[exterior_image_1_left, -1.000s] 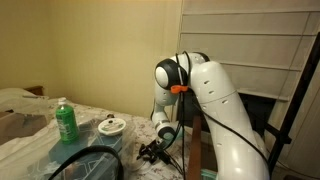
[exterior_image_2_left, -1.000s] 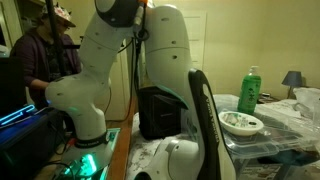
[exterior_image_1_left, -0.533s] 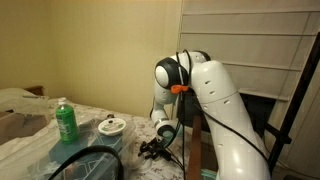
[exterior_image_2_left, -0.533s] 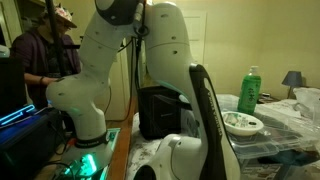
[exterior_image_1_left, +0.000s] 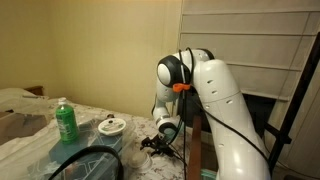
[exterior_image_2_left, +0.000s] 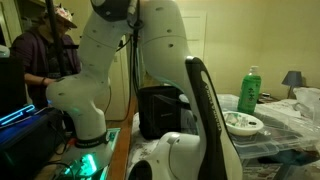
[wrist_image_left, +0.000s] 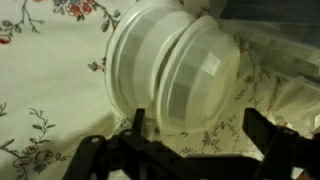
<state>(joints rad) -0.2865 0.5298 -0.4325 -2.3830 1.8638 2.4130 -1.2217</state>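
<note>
My gripper should lower, turn and straddle the tub's near edge.
In the wrist view two white plastic tubs (wrist_image_left: 170, 65), nested one in the other, lie on their side on a cloth (wrist_image_left: 50, 85) printed with flowers. My gripper (wrist_image_left: 195, 125) is open wide, right at the tubs' lower edge. One dark fingertip (wrist_image_left: 137, 120) shows at the left and the other stands far to the right. Neither presses on the plastic. In an exterior view the gripper (exterior_image_1_left: 153, 148) hangs low over the table's near end, under the bent white arm (exterior_image_1_left: 215, 95).
A green bottle (exterior_image_1_left: 66, 122) and a white bowl (exterior_image_1_left: 110, 126) stand on the table, also seen as bottle (exterior_image_2_left: 249, 90) and bowl (exterior_image_2_left: 241, 123). A black cable loop (exterior_image_1_left: 85, 158) lies in front. A black box (exterior_image_2_left: 160, 110) and a person (exterior_image_2_left: 45, 50) are beside the arm's base.
The wrist and gripper have shifted slightly up and to the right in an exterior view. The bottle and bowl have not moved.
</note>
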